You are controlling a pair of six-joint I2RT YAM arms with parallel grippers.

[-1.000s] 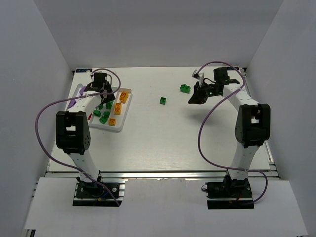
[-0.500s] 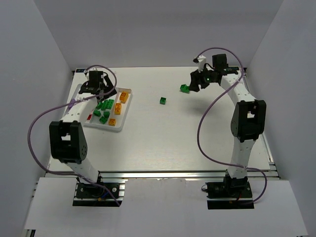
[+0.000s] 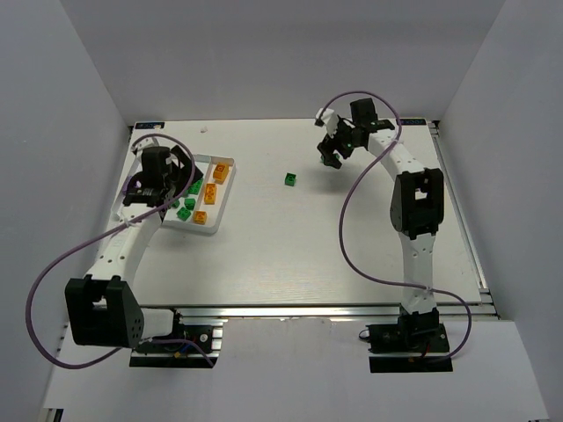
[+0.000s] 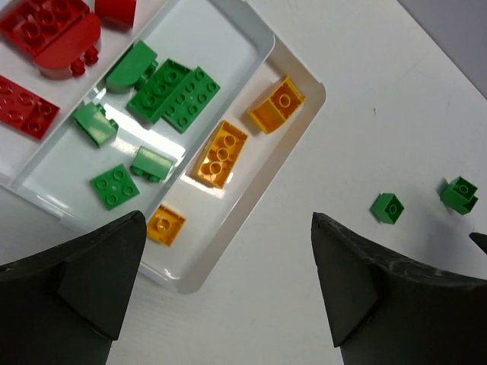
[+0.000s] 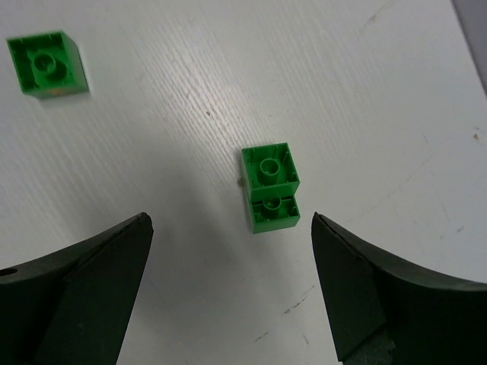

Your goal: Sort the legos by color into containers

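Observation:
The right gripper moves down around the stepped green brick's lower step (image 5: 274,214) next and closes on it.
The white tray (image 4: 255,190) holds sorted legos. Red bricks (image 4: 42,26) fill one container, green bricks (image 4: 173,93) the one beside it, and orange bricks (image 4: 220,153) the outermost. My left gripper (image 4: 228,220) hangs open and empty above the tray's (image 3: 226,195) near right edge. Two loose green bricks lie on the table. One is a small cube (image 5: 49,63), also visible in the top view (image 3: 289,178). The other is a stepped green brick (image 5: 270,186), lying studs down. My right gripper (image 5: 228,220) hovers open just short of it, at the far middle of the table (image 3: 332,151).
White walls close in the table on the left, right and back. The purple cable of the left arm (image 3: 53,264) loops out on the left, that of the right arm (image 3: 345,237) beside its own arm.
Both grippers have opened wide. My left arm has drawn back toward the near side over the tray. My right gripper has swung left, over the stepped green brick.

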